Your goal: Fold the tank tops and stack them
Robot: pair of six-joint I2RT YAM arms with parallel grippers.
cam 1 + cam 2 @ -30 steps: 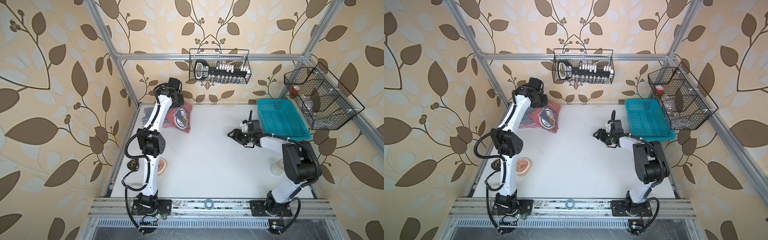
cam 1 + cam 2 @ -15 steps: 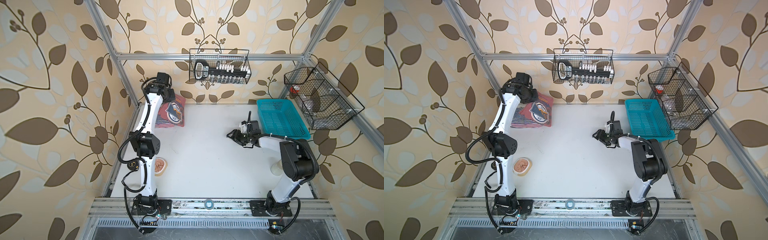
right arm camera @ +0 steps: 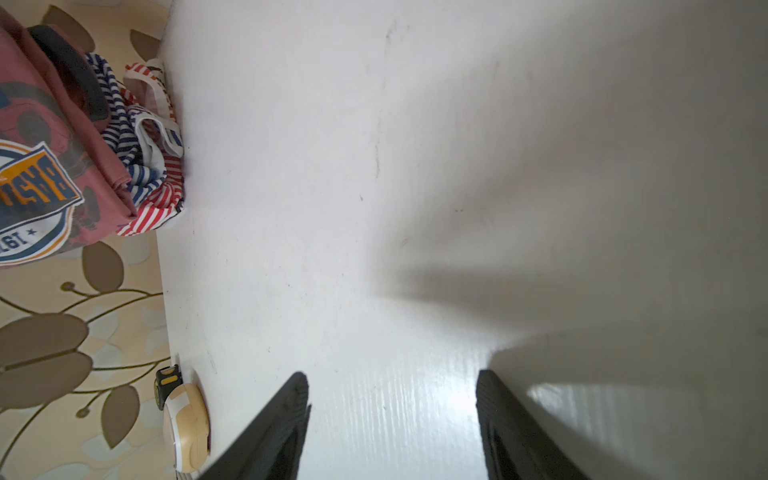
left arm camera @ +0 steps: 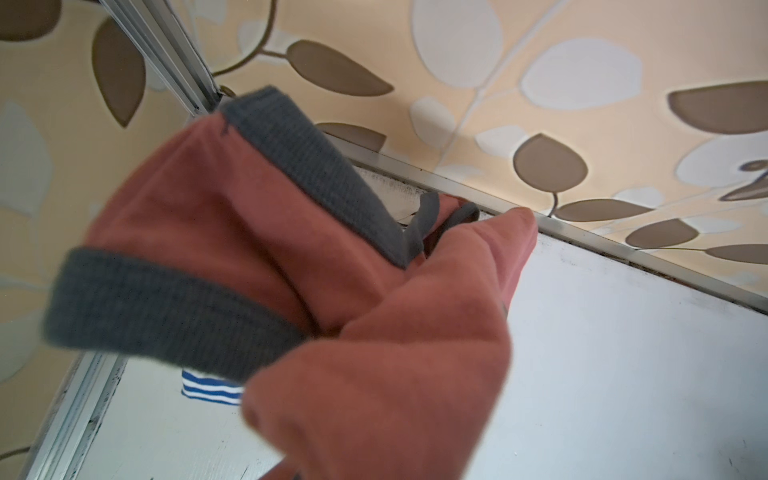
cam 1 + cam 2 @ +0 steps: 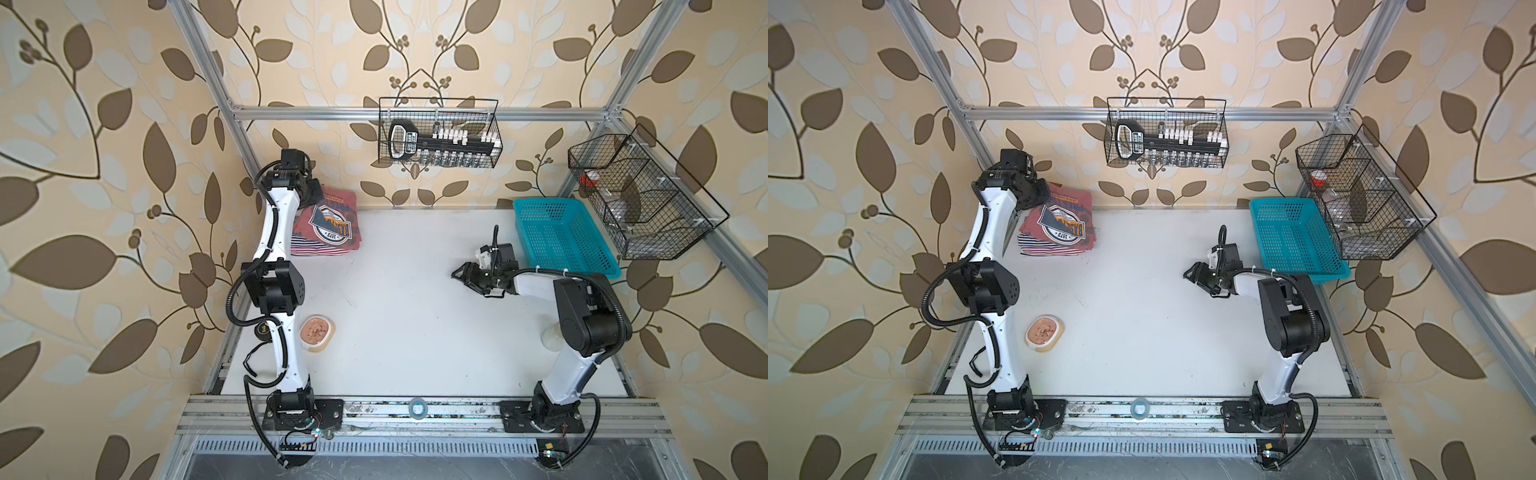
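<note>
The left gripper lowers the red tank top's back edge onto the striped pile below the gripper next and lets go, since that edge is still raised.
The dusty red tank top [image 5: 328,220] with its badge print lies on the striped pile in the back left corner in both top views. My left gripper [image 5: 308,194] is shut on its back edge; in the left wrist view the red cloth [image 4: 374,332] with grey-blue trim [image 4: 166,316] hides the fingers. Under it lie the navy-white striped tank top [image 3: 120,133] and the red-white striped tank top [image 3: 153,208], folded. My right gripper [image 3: 390,378] stands open over bare table on the right [image 5: 457,274], holding nothing.
A teal basket [image 5: 561,232] sits at the back right. One wire basket [image 5: 440,141] hangs on the back wall and another [image 5: 640,199] on the right frame. A round beige dish with something pinkish in it lies by the left arm. A tape roll [image 5: 417,407] rests on the front rail.
My left arm has carried the dusty red top back and to the left, onto the striped pile in the corner. The right arm has moved slightly to the left.
</note>
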